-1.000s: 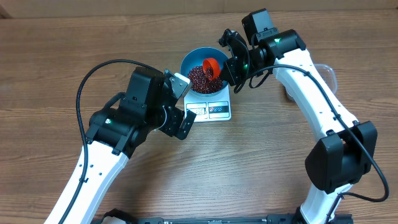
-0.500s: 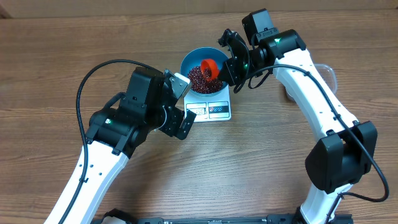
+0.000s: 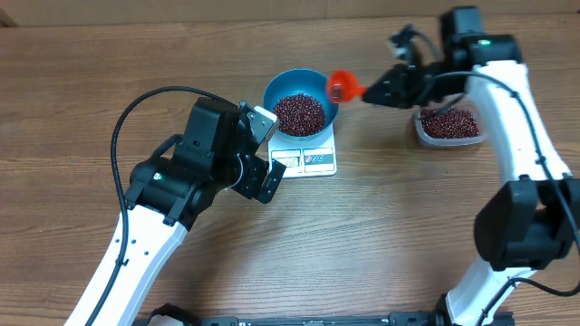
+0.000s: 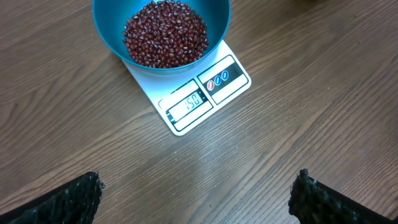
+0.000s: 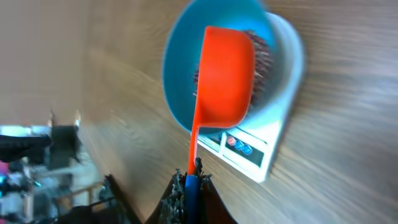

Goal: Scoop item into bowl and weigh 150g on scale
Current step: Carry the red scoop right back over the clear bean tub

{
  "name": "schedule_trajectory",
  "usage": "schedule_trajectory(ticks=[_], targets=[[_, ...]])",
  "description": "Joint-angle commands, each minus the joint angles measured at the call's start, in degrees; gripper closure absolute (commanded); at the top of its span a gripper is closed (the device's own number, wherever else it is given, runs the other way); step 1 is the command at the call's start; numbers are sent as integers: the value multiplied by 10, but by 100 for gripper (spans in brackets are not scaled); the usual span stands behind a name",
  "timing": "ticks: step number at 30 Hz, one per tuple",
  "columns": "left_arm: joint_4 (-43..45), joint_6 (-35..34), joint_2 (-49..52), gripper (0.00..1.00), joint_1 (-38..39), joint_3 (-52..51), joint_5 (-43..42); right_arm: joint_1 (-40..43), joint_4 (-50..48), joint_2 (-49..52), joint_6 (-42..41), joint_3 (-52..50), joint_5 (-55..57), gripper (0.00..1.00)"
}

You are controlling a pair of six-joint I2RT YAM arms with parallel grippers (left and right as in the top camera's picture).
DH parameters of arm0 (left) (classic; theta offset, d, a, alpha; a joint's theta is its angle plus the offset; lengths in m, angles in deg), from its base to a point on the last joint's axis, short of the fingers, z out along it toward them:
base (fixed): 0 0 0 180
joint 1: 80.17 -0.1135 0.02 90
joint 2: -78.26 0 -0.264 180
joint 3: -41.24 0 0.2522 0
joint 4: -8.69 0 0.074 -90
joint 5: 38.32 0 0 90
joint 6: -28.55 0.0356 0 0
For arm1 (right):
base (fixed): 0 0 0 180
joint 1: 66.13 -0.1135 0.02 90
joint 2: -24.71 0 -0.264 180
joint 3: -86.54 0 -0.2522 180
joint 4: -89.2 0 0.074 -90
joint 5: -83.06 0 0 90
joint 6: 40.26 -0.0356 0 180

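Note:
I need to move my right gripper away from the bowl (image 3: 281, 88) next, lower the scoop onto the tub's beans and let go of it, because the scale's display shows the asked amount.
The blue bowl (image 3: 281, 88) stands on the white scale (image 3: 311, 160) and holds a heap of red-brown beans (image 3: 299, 113). My right gripper (image 3: 379, 91) is shut on the handle of an orange-red scoop (image 3: 342, 87), which hangs just right of the bowl's rim. In the right wrist view the scoop (image 5: 227, 68) shows its back above the bowl (image 5: 177, 74), and my right gripper (image 5: 189, 186) clamps the handle's blue end. My left gripper (image 3: 272, 152) stands open left of the scale. Its wrist view shows beans (image 4: 165, 34), bowl (image 4: 107, 37) and scale (image 4: 208, 99) ahead of the left gripper (image 4: 199, 199).
A clear plastic tub (image 3: 422, 134) with more beans (image 3: 449, 122) sits at the right, under my right arm. The scale's display (image 4: 186, 102) shows digits. Bare wooden table (image 3: 381, 226) spreads in front of the scale.
My right arm has lifted the scoop out of the bowl and swung right, towards the clear tub, which now shows. The left arm has not moved.

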Motion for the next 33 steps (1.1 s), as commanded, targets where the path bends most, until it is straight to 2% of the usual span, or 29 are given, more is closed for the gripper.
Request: schedule_trajectory(ticks=[1,9,14,22,33], targets=[[-1,11,3,0,-2,-3,-9,46,19,-41,34,16,-28,96],[-1,11,3,0,-2,-3,-9,161,69,-101,23,16,146,96],[-1,11,3,0,-2,-3,-9,175,71,-101,-64,12,328,96],[-1,11,3,0,-2,-3,-9,126,54,-101,-150,-7,538,96],[-1,11,3,0,-2,-3,-9,17,52,-93,-152,-20,681,96]])
